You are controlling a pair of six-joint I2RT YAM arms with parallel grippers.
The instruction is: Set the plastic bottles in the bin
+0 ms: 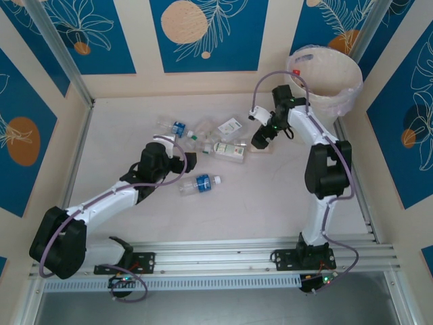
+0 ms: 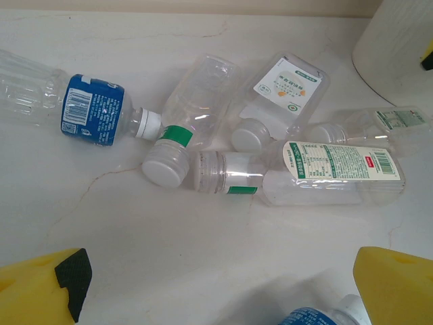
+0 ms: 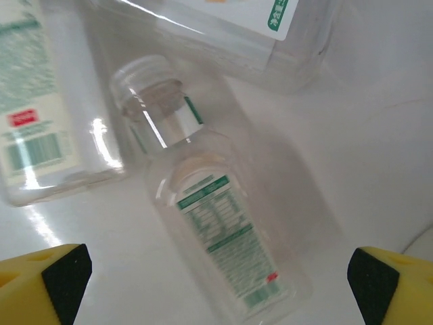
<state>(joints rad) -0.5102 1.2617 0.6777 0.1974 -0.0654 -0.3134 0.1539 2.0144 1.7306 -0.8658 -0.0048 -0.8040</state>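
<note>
The right gripper turns to match the slant next and lowers its open fingers astride the clear bottle's labelled body [image 3: 230, 242] to close, as it lies slantwise below.
Several clear plastic bottles [image 1: 216, 139] lie in a loose heap on the white table. One with a blue label [image 1: 201, 183] lies apart, nearer the arms. The bin [image 1: 325, 78], an off-white bucket, stands at the far right corner. My left gripper [image 1: 188, 162] hovers open just short of the heap; a blue-label bottle [image 2: 74, 108], a green-band bottle [image 2: 189, 128] and a white-label bottle [image 2: 331, 172] lie ahead of its yellow fingers [image 2: 40, 284]. My right gripper [image 3: 220, 291] is open above a clear bottle with a green-and-white label [image 3: 216, 230], which lies between its fingers without touching them.
The bin's wall [image 2: 399, 47] rises at the top right of the left wrist view. Cream walls with blue panels [image 1: 203, 34] close in the table at the back and sides. The metal rail [image 1: 216, 254] with the arm bases runs along the near edge.
</note>
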